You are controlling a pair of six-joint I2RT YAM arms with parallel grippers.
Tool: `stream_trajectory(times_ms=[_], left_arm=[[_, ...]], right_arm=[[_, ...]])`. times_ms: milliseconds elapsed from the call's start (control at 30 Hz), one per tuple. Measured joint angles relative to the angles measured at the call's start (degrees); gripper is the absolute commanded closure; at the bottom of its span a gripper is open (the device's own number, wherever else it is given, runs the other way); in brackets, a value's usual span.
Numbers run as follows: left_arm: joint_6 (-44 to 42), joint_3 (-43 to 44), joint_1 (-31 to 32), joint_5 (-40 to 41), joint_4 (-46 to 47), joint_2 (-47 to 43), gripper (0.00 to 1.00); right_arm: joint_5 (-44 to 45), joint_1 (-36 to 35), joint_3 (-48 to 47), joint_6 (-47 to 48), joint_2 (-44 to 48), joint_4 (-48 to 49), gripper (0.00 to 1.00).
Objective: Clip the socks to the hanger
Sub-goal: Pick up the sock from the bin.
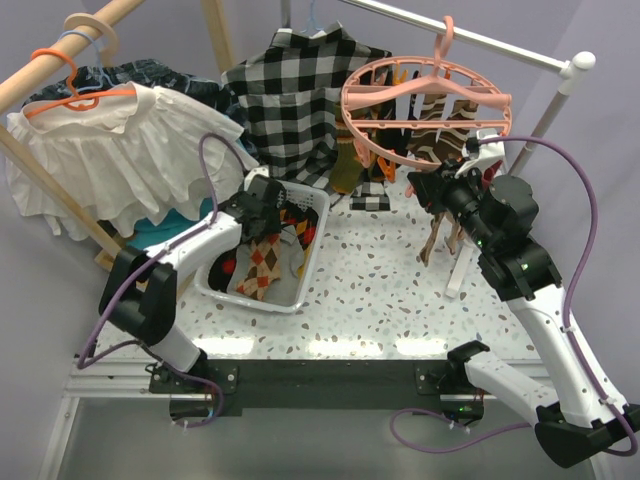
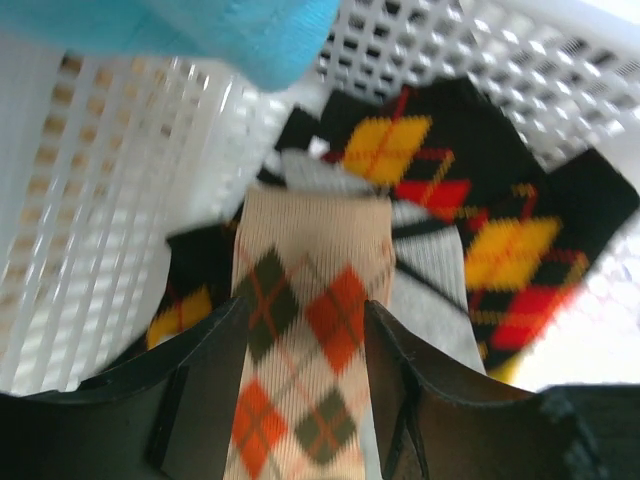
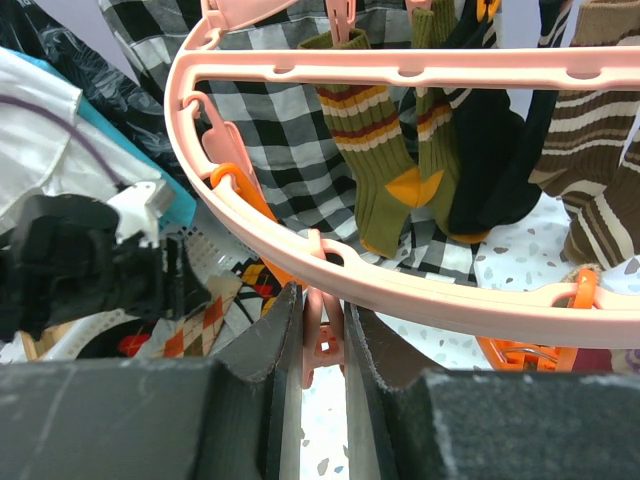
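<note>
My left gripper should come down onto the cream argyle sock next and close. The sock lies on top, with its cuff end (image 1: 267,241) (image 2: 312,240) lined up with my gripper's open fingers.
The pink ring hanger (image 1: 346,112) hangs from a rail at the back right. Several socks (image 1: 440,135) are clipped to it, among them an olive striped pair (image 3: 385,150) and a brown striped one (image 3: 600,150). My right gripper (image 3: 322,300) is shut on a pink clip peg (image 3: 322,340) under the ring's near rim (image 3: 450,300). My left gripper (image 2: 305,310) is down in the white mesh basket (image 1: 310,255). It stands open, with a cream argyle sock (image 2: 300,260) lying between its fingers. Black, yellow and red argyle socks (image 2: 500,250) lie beside it.
A black-and-white checked shirt (image 1: 290,90) hangs behind the basket. A white dress (image 1: 100,150) on an orange coat hanger (image 1: 70,95) hangs from the wooden rack at the back left. Something teal (image 2: 200,30) overhangs the basket wall (image 2: 480,50).
</note>
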State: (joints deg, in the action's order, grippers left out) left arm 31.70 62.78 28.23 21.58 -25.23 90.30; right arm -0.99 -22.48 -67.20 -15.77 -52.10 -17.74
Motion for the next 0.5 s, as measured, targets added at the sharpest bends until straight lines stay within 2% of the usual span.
stream_trajectory(times_ms=[200,300,400,433,500], left_arm=[[-1.07,1.07,-1.53,0.04,5.51,6.32,0.5],[-1.07,1.09,-1.88,-0.15,7.15,8.55,0.58],[-0.92,1.07,-2.05,-0.68,8.35,10.1,0.74],[-0.92,1.07,-2.08,-1.03,8.55,10.21,0.86],[-0.98,1.07,-2.08,-1.77,9.09,10.21,1.0]], right_arm=[[0.0,0.0,0.0,0.2,0.0,0.0,0.91],[-0.02,0.0,0.0,0.31,-0.02,0.0,0.91],[-0.02,0.0,0.0,0.46,-0.02,0.02,0.91],[-0.02,0.0,0.0,0.48,-0.02,0.0,0.91],[0.0,0.0,0.0,0.61,-0.02,0.0,0.91]])
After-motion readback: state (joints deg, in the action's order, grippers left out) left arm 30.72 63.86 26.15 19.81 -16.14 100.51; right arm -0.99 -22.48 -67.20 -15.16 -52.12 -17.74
